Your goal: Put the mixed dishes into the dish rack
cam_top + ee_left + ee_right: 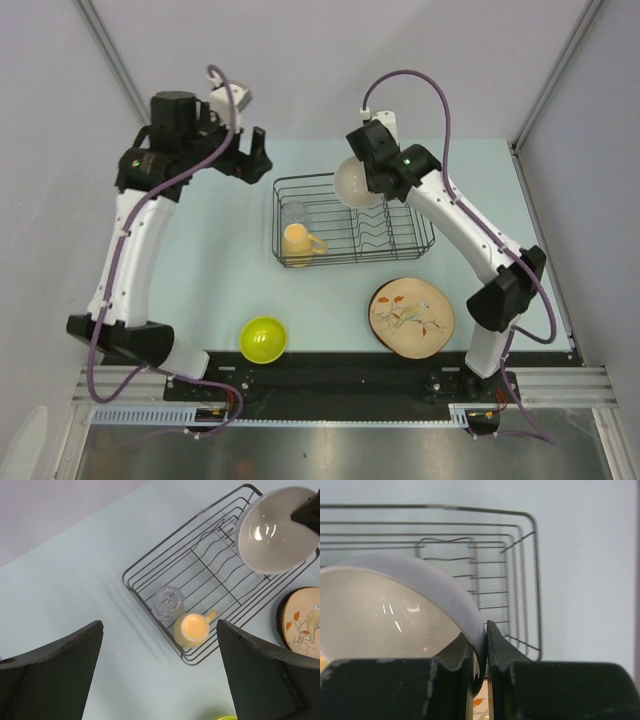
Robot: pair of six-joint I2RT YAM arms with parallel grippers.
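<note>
I need to tilt my right gripper toward the right in the top view next and lower the white bowl (354,183) on edge among the dish rack's divider wires, because they stand empty.
The black wire dish rack (400,240) stands mid-table and also shows in the left wrist view (150,562) and the right wrist view (520,555). A clear glass (294,212) and a yellow-orange mug (298,242) stand in its left end. My right gripper (362,172) is shut on the rim of the small white bowl (354,183), held above the rack's far side; the bowl also shows in the right wrist view (395,610) and the left wrist view (272,532). My left gripper (250,160) is open and empty, left of the rack. The lime-green bowl (263,339) and the leaf-pattern plate (411,317) lie near the front edge.
The rack's right half holds upright divider prongs (385,232). Grey walls close off the table at the back and both sides. The arm bases sit on the black rail (330,375) at the near edge.
</note>
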